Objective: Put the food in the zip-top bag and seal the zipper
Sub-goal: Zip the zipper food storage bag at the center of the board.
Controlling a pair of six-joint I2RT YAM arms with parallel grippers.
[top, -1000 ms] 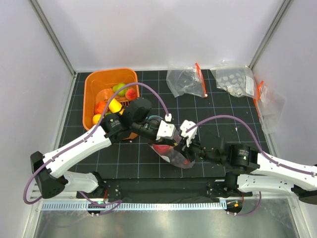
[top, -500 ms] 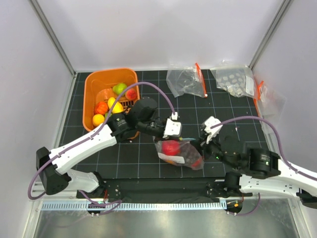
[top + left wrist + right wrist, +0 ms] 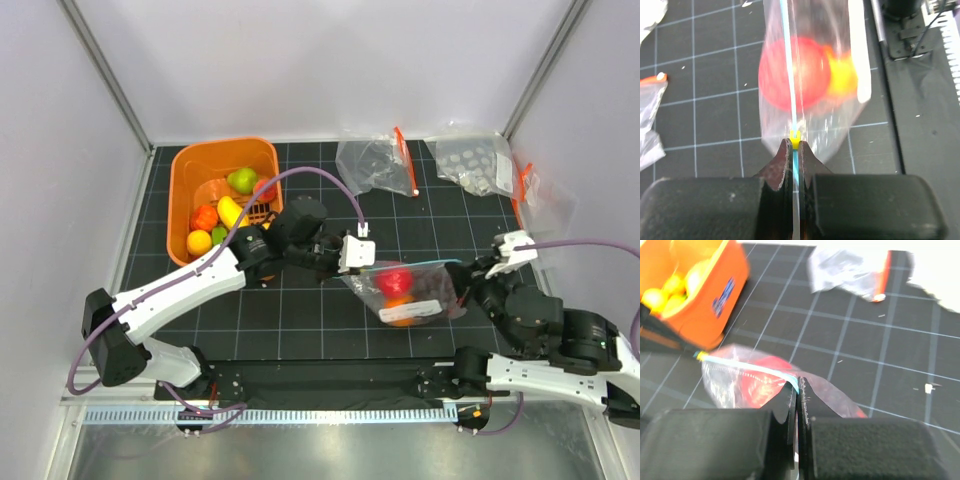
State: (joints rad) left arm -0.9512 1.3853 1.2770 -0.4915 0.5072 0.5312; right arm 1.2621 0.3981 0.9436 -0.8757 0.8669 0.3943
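My left gripper moves outward and left in the top view to the basket's rim nearest the bag next and releases the zipper, as the fruits lie inside the bag.
The clear zip-top bag [image 3: 432, 296] hangs stretched between my two grippers above the black mat. Inside it lie a red fruit [image 3: 396, 279] and an orange one [image 3: 401, 313]. My left gripper [image 3: 357, 263] is shut on the left end of the teal zipper [image 3: 410, 264]. In the left wrist view its jaws [image 3: 795, 146] pinch the zipper [image 3: 787, 60] just behind a small yellow slider [image 3: 795, 141]. My right gripper [image 3: 470, 280] is shut on the zipper's other end [image 3: 750, 368], with its tips [image 3: 798, 383] at the bag's corner. More food [image 3: 228, 210] lies in the orange basket.
The orange basket [image 3: 181, 196] stands at the back left, close behind the left arm. Clear bags with orange-red strips lie at the back: one in the middle [image 3: 375, 165], one to the right [image 3: 480, 160], one by the right wall [image 3: 545, 205]. Enclosure walls ring the mat.
Both grippers have moved right and apart. The bag has gone with them and now hangs taut, its zipper drawn out straight. The left jaws stayed shut.
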